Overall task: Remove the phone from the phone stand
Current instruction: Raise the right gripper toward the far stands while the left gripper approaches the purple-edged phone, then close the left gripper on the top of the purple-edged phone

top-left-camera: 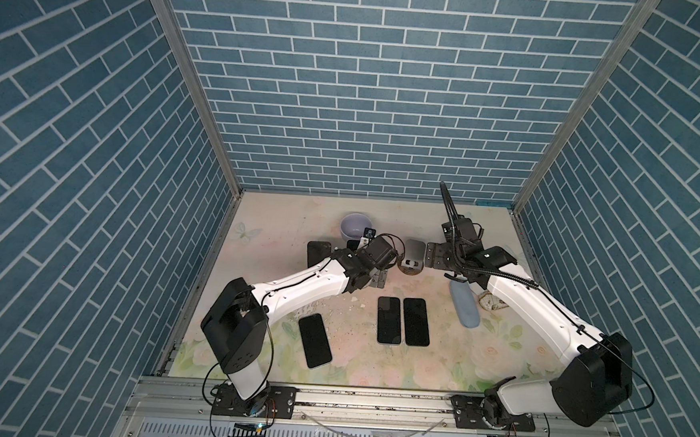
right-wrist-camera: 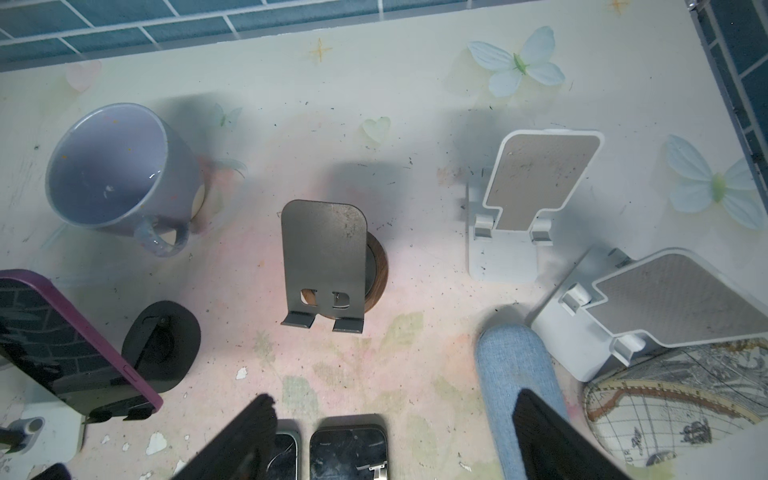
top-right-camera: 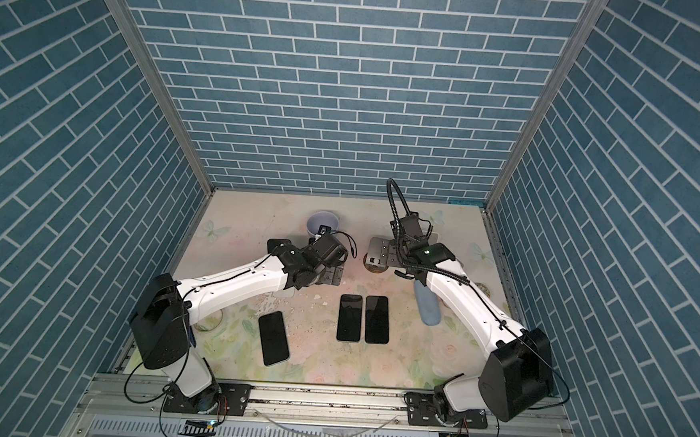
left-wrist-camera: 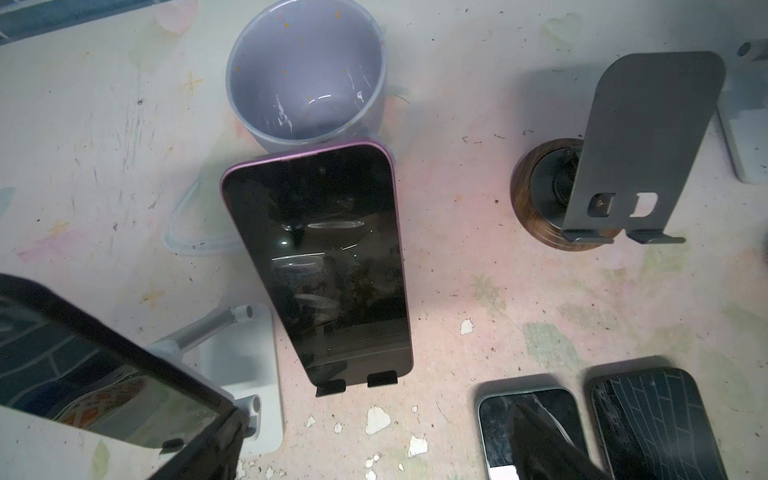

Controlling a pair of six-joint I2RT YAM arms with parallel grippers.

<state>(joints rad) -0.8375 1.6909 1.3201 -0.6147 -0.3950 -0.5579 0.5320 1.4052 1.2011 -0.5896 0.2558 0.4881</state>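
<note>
Next I need to move my left gripper's open fingertips outward to the purple phone standing there, around both long sides, which the black lips leave bare, and close.
A purple-edged phone (left-wrist-camera: 320,266) leans upright in a black phone stand (right-wrist-camera: 162,345), its lower edge on two black lips, right in front of the mug. A second, dark-framed phone (left-wrist-camera: 83,374) rests on a white stand (left-wrist-camera: 237,365) beside it; in both top views it shows left of my left wrist (top-left-camera: 318,251). My left gripper (left-wrist-camera: 374,457) hangs open and empty above the table just short of the purple phone (right-wrist-camera: 62,345). My right gripper (right-wrist-camera: 395,440) is open and empty too, facing an empty grey metal stand (right-wrist-camera: 328,262) on a round wooden base.
A lilac mug (left-wrist-camera: 307,79) stands behind the purple phone. Three phones lie flat on the mat (top-left-camera: 314,340) (top-left-camera: 389,319) (top-left-camera: 415,321). A blue fabric pouch (right-wrist-camera: 515,374), two empty white stands (right-wrist-camera: 540,183) (right-wrist-camera: 665,299) and a map-print disc (right-wrist-camera: 665,415) sit under the right arm.
</note>
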